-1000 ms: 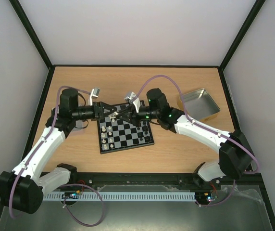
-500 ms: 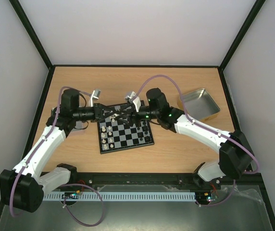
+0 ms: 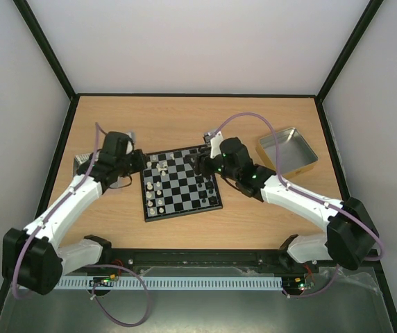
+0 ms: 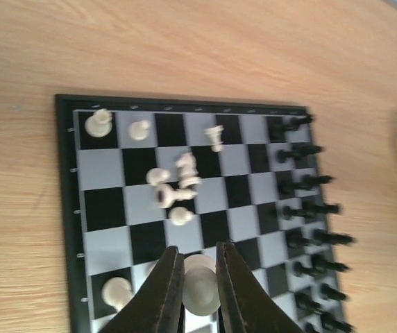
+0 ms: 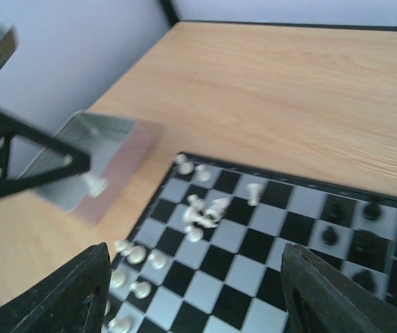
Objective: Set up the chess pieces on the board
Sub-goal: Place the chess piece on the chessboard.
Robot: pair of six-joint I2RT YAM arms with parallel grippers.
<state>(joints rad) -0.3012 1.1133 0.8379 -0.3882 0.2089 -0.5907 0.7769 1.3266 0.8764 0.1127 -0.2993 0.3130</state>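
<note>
I will next bring the piece down with my left gripper onto an empty light edge square (image 3: 150, 178) (image 4: 108, 250) beside the row of standing white pieces and let go, as that square is below.
The board (image 3: 184, 208) lies mid-table, black chess pieces (image 3: 209, 189) along its right side and cream-white ones (image 3: 154, 194) at its left. Several white pieces (image 4: 174, 184) lie tumbled near its middle. My left gripper (image 4: 198, 255) is shut on a cream-white piece (image 4: 200, 295), held above the board's left part (image 3: 136, 168). The right wrist view shows that piece (image 5: 94, 184) hanging from the left fingers. My right gripper (image 5: 195, 248) stands wide open above the board's far right part (image 3: 200, 164), nothing between its fingers.
An open silver tin (image 3: 286, 149) sits on the table to the right of the board. Another silver tin (image 5: 98, 158) lies left of the board, partly under the left arm (image 3: 80, 161). Pale walls frame the wooden table.
The grippers met over the board's far edge. The left one shut on a white piece, the right one opened, and both have drawn apart to their own sides.
</note>
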